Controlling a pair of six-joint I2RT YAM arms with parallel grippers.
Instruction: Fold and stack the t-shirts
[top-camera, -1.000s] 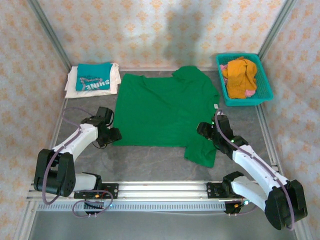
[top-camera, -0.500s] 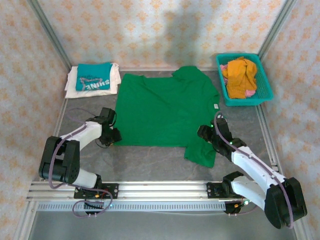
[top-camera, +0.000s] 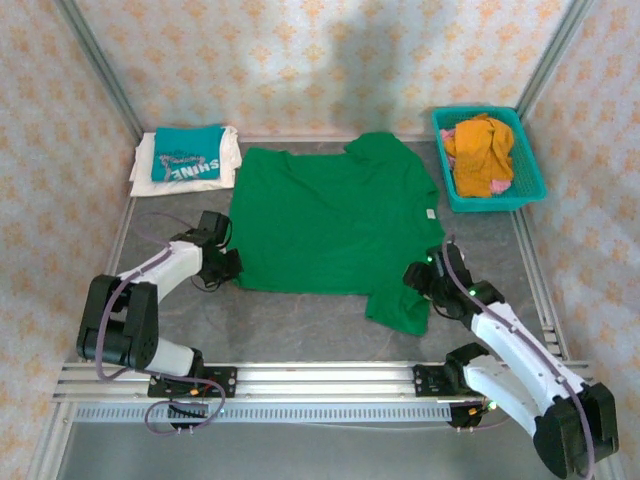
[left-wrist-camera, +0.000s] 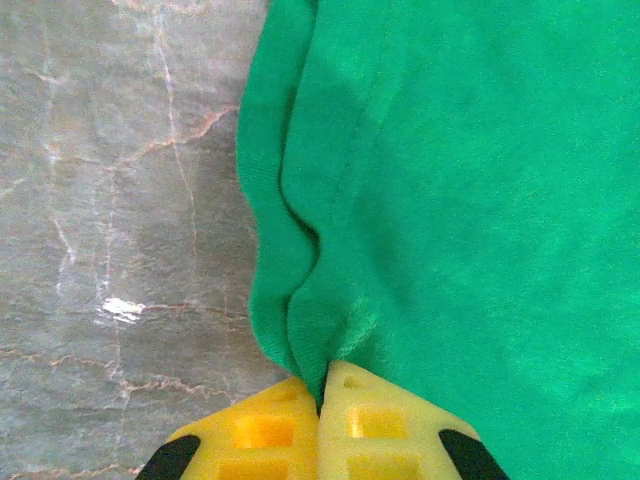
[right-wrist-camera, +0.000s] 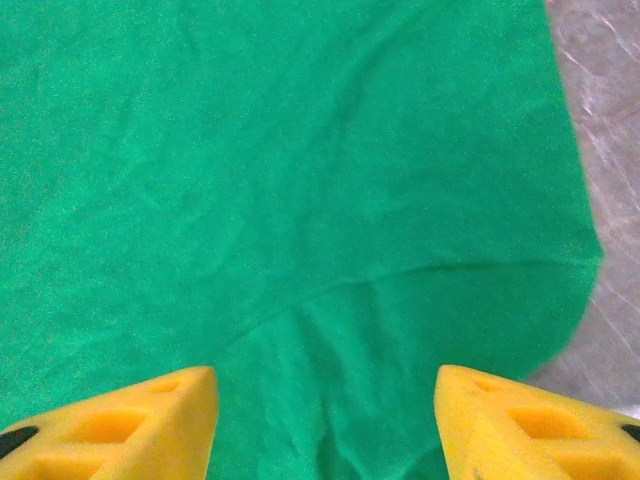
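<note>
I should next bring the open fingers of my right gripper toward the metal bar and down around the sleeve's near outer corner (top-camera: 424, 328), which is below and back of the gripper.
A deep-green t-shirt (top-camera: 335, 220) lies spread flat in the middle of the table. My left gripper (top-camera: 232, 265) is shut on the near left corner of the green t-shirt (left-wrist-camera: 450, 180), the cloth pinched between the yellow fingers (left-wrist-camera: 380, 430). My right gripper (top-camera: 415, 283) hovers open over the near right sleeve of the green t-shirt (right-wrist-camera: 300, 180), its fingertips (right-wrist-camera: 170, 410) wide apart. At the back left, a folded teal t-shirt (top-camera: 187, 152) with white lettering rests on a folded white t-shirt (top-camera: 147, 170).
A teal basket (top-camera: 530, 188) holding orange and pink cloth stands at the back right. Patterned walls close in the table on three sides. A metal rail (top-camera: 320, 378) runs along the near edge. Bare grey tabletop (left-wrist-camera: 110, 200) lies left of the green shirt.
My left gripper has closed onto the shirt's near left corner. My right gripper has slid back toward the near edge over the right sleeve, staying open.
</note>
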